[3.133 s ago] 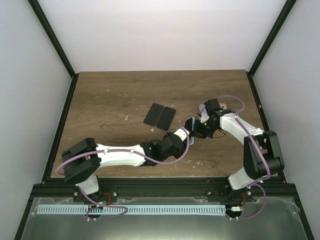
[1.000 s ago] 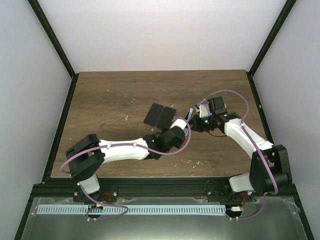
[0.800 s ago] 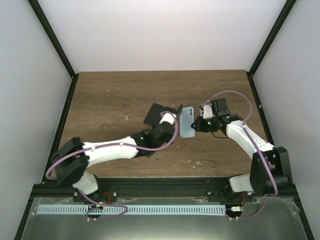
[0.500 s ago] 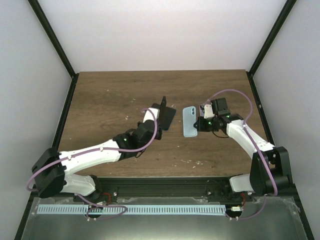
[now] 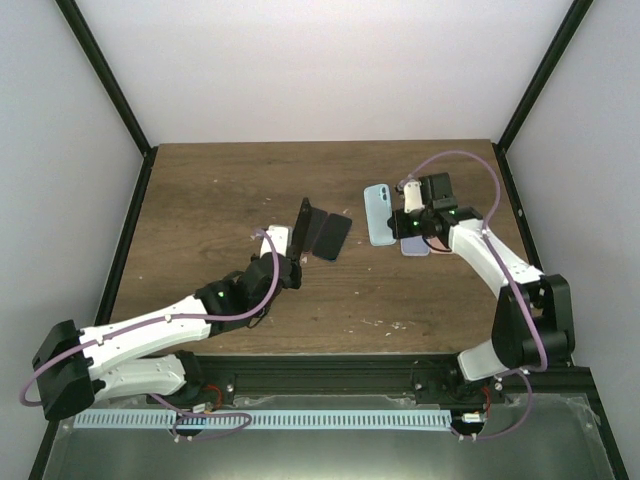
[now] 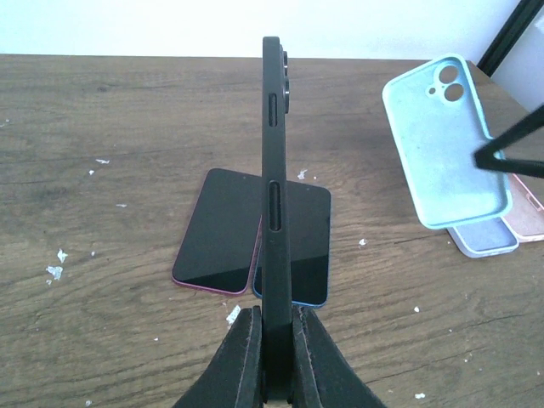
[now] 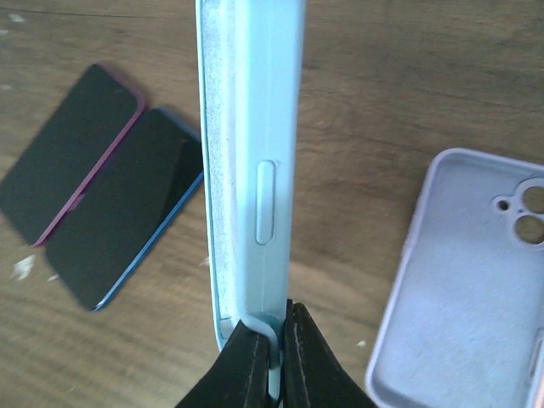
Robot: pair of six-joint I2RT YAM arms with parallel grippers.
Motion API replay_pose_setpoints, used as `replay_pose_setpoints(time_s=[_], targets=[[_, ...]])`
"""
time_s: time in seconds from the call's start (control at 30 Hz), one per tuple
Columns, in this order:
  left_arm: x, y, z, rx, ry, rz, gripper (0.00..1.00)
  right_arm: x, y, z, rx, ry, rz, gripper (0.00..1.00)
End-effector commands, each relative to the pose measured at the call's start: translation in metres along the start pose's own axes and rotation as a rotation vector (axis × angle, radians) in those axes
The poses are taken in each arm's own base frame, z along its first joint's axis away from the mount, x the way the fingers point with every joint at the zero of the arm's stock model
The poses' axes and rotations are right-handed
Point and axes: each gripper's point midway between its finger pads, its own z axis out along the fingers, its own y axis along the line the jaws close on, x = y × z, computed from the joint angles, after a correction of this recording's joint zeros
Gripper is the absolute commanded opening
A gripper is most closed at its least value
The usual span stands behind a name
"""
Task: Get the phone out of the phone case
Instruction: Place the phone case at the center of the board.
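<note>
My right gripper should go down toward the bare wood (image 7: 357,234) beside the lavender case and let go of the light blue case's side, because the phone is out of it.
A black phone (image 6: 272,170) stands on edge, out of its case, with my left gripper (image 6: 273,340) shut on its lower end. From above, that phone (image 5: 304,228) hangs over the middle of the table, just beyond the left gripper (image 5: 292,260). The light blue phone case (image 7: 255,170) is empty, and my right gripper (image 7: 274,340) is shut on the rim of one long side. In the top view the case (image 5: 377,214) is held off the table to the right of the phone, with the right gripper (image 5: 405,224) beside it. A clear gap separates phone and case.
Two dark phones lie face up side by side on the wood, one magenta-edged (image 6: 217,229) and one blue-edged (image 6: 310,238). An empty lavender case (image 7: 467,280) lies under the right gripper, with a pink case (image 6: 527,212) beside it.
The phone came out of the blue case. My left arm drew back to the left with the phone while the right gripper carried the empty case a little farther back.
</note>
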Motion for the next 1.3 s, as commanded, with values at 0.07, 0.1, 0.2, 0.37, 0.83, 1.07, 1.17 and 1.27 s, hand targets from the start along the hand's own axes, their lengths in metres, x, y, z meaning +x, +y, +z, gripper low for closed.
replay_pose_setpoints(time_s=[0.07,0.1,0.2,0.37,0.83,1.07,1.17,1.27], targets=[[-0.011,-0.004,-0.003,0.025,-0.049,-0.04,0.0,-0.027,-0.043,0.027,0.19,-0.003,-0.011,0.01],[-0.008,-0.004,-0.002,0.027,-0.043,-0.041,0.0,-0.026,-0.05,0.031,0.216,0.005,-0.006,0.01],[-0.001,-0.004,0.0,0.031,-0.026,-0.041,0.0,-0.019,-0.071,0.039,0.295,0.032,0.014,0.01],[0.006,-0.002,0.001,0.031,-0.014,-0.039,0.0,0.0,-0.109,0.041,0.37,0.079,0.113,0.01],[0.009,-0.006,0.006,0.031,0.003,-0.005,0.0,-0.023,-0.056,0.005,-0.102,-0.007,0.058,0.01],[0.016,-0.003,0.006,0.01,0.055,0.086,0.0,-0.004,-0.042,0.022,-0.252,0.183,0.037,0.01],[0.02,0.0,0.004,-0.001,0.074,0.113,0.0,0.014,-0.053,0.036,-0.227,0.258,0.033,0.01],[0.023,0.004,0.002,-0.012,0.088,0.131,0.0,0.033,-0.057,0.045,-0.228,0.318,0.04,0.01]])
